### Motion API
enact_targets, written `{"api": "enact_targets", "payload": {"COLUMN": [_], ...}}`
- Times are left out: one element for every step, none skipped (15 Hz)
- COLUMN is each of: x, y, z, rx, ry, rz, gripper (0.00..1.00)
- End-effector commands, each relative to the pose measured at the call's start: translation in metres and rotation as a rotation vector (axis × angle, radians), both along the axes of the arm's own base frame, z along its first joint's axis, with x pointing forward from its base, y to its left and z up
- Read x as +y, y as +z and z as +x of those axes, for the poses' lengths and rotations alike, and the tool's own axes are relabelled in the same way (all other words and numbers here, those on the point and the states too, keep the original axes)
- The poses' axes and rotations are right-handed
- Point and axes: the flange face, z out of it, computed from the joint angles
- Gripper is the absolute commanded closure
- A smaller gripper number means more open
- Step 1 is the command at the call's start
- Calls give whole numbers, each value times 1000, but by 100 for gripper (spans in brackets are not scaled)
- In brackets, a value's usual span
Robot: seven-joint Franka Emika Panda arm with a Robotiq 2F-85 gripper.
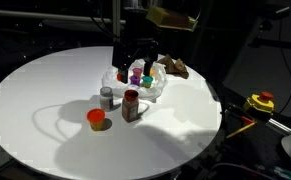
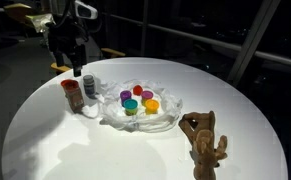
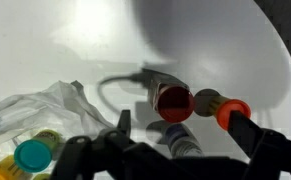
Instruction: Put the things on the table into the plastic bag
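Observation:
Next I will lower my gripper from above the table onto the red lid of the brown jar [image 1: 132, 95] [image 3: 174, 103], one fingertip to each side, since this jar stands outside the bag.
A clear plastic bag [image 1: 137, 82] lies on the round white table [image 1: 45, 90] and holds several coloured-lidded small jars; it also shows in an exterior view [image 2: 140, 108] and the wrist view [image 3: 30, 120]. Beside the bag stand a grey-lidded jar [image 1: 107, 97], a brown jar with a red lid [image 1: 131, 104] and an orange-capped bottle [image 1: 97, 119]. My gripper [image 1: 137, 52] hangs open and empty above the table next to the bag. In the wrist view my open fingers [image 3: 185, 135] frame the grey-lidded jar [image 3: 180, 142], with the red lid [image 3: 174, 102] and orange cap [image 3: 233, 112] just beyond.
A brown soft toy animal [image 2: 203, 140] stands on the table on the bag's other side, also seen in an exterior view [image 1: 175, 68]. A yellow object [image 1: 260, 102] lies off the table. The table edge curves close behind the jars [image 3: 275, 60].

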Motion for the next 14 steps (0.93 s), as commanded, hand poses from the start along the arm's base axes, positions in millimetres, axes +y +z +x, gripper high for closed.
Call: {"api": "enact_targets", "payload": {"x": [8, 10, 10, 11, 11, 10, 10, 9, 7, 5, 3, 0, -3, -6], "y": [-15, -20, -27, -33, -39, -46, -51, -55, -59, -62, -63, -64, -65, -65], "z": [-3, -3, -1, -1, 0, 1, 2, 2, 2, 4, 4, 6, 7, 9], "rx": [-32, -37, -40, -38, -30, -27, -23, -19, -17, -21, -22, -28, -37, -44], "ry": [16, 19, 19, 19, 19, 17, 15, 13, 9, 1, -3, -8, -14, -19], "rz": [13, 15, 15, 16, 16, 13, 11, 10, 6, 4, 3, 2, -1, -4], "gripper": [0, 0, 0, 0, 0, 0, 0, 0, 0, 11, 26, 32, 42, 49]}}
